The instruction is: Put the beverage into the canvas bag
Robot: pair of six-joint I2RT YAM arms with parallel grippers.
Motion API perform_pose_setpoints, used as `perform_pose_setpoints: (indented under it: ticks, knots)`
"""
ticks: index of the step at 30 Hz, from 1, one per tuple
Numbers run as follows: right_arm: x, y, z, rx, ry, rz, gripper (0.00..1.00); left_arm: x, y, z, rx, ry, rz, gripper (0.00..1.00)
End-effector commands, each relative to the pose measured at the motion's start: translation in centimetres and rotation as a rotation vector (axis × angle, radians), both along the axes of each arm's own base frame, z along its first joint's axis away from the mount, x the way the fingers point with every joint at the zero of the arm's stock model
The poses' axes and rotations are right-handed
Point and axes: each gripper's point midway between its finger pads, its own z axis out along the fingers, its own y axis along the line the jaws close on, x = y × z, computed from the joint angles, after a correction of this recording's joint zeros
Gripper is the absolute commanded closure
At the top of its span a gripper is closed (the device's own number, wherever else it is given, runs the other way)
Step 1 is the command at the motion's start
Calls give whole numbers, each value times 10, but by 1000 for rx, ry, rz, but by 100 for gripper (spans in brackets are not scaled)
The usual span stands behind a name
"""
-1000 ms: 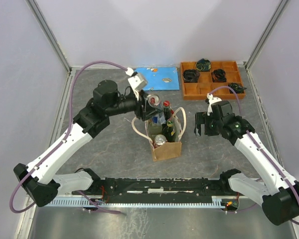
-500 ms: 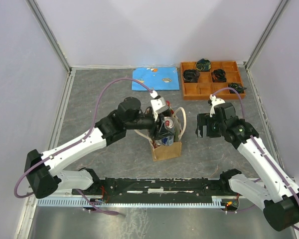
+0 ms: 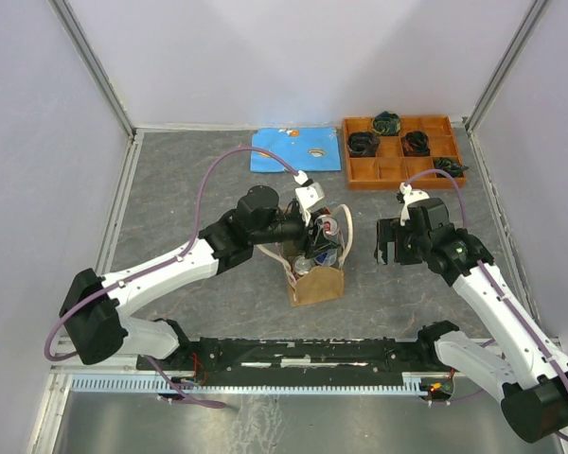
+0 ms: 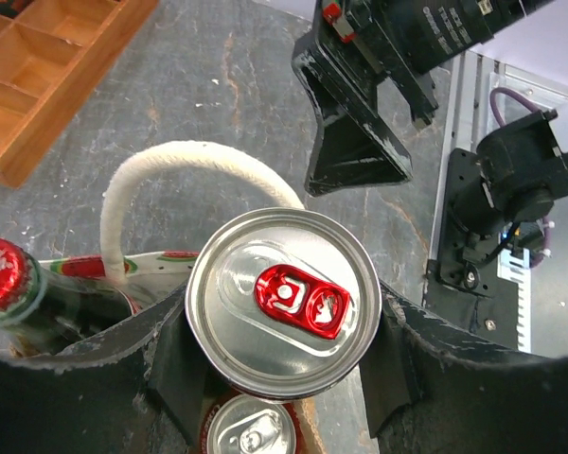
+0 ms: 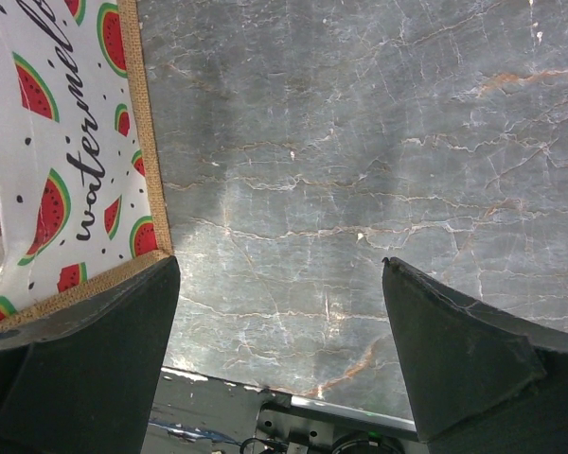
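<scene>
The silver can is still hanging above the bag's opening. The left gripper needs to go down and back into the bag's near corner [image 3: 335, 268] beside the bag's handle next, to let go of the silver can.
The tan canvas bag [image 3: 318, 286] stands upright mid-table, its cream handles [image 3: 338, 223] standing up. My left gripper [image 3: 318, 249] is over the bag's open mouth, shut on a silver can with a red pull tab [image 4: 282, 301], its fingers pressed on both sides. Below it inside the bag sit another can [image 4: 253, 431] and a red-capped bottle [image 4: 0, 279]. One handle [image 4: 170, 159] arches just beyond the held can. My right gripper [image 3: 386, 242] is open and empty over bare table just right of the bag, whose watermelon-print side [image 5: 66, 142] shows in the right wrist view.
An orange compartment tray [image 3: 402, 151] with dark items stands at the back right. A blue sheet [image 3: 295, 151] lies flat at the back centre. Walls enclose the table on three sides. The right gripper [image 4: 360, 123] is close beyond the bag in the left wrist view.
My left gripper has swung from behind the bag to over its mouth and come down with the can. The right arm has barely moved.
</scene>
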Motion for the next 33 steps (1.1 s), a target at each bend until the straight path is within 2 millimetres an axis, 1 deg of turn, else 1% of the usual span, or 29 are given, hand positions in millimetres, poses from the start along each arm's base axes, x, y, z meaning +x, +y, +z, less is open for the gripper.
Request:
perform_pose_setpoints:
  ticks: [1, 6, 10, 14, 17, 21, 24, 26, 33]
  knots:
    - [4, -4, 5, -15, -32, -5, 4, 21, -10, 41, -92, -147, 37, 97]
    - [4, -4, 2, -18, -26, -3, 4, 24, -11, 32, -81, -132, 46, 97]
    - [3, -4, 0, -18, -24, -3, 4, 26, -13, 38, -97, -117, 55, 97]
    - [2, -4, 0, -15, -24, -5, 4, 37, -11, 50, -136, -64, 78, 97]
    - [3, -3, -1, -9, -26, -6, 4, 43, -9, 50, -133, -57, 91, 97]
    - [4, -1, -1, -1, -26, -6, 4, 43, -8, 43, -113, -53, 87, 97]
    - [3, -1, -1, 1, -25, -7, 4, 39, -8, 33, -96, -39, 76, 97]
    - [2, -2, -2, 2, -25, -9, 4, 33, -8, 27, -86, -29, 61, 97]
    - [1, -2, -1, 7, -26, -13, 4, -5, -17, 6, -49, -60, -18, 97]
